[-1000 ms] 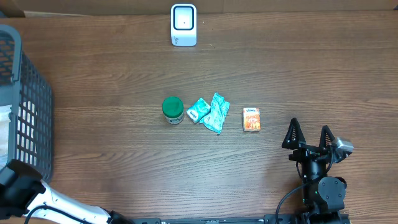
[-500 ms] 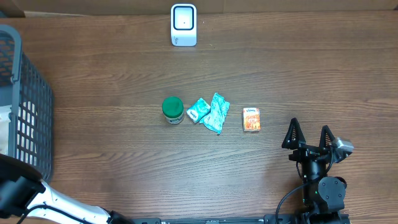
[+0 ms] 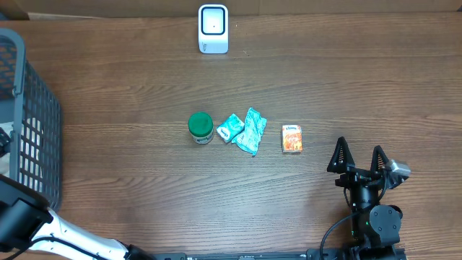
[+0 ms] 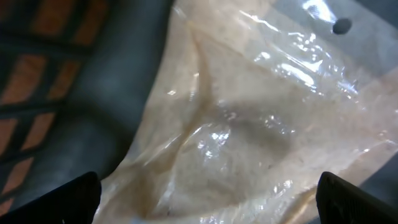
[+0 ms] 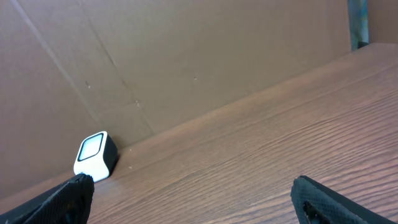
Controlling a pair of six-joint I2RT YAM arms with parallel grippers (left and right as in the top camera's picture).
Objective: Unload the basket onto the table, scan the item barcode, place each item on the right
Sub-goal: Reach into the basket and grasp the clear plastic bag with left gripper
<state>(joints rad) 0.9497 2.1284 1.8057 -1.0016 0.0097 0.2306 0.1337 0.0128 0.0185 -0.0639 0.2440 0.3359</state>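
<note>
The bag's creased fold is below my left gripper, between its wide-open fingers, so the gripper needs to go down deeper into the basket and close across that fold.
A clear plastic bag with pale contents fills the left wrist view, lying against the dark mesh wall of the basket. My left gripper hangs open just over the bag, its black fingertips far apart at the lower corners and not pinching it. Overhead, the white barcode scanner stands at the table's far edge. My right gripper rests open at the near right with nothing between its fingers. In the right wrist view the right gripper faces the scanner across bare wood.
The grey mesh basket takes up the left edge, with the left arm reaching in from the near side. At mid-table lie a green-lidded jar, teal packets and a small orange box. A cardboard wall backs the table.
The left arm has shifted slightly at the basket's near corner. The right arm and the things on the table have not moved.
</note>
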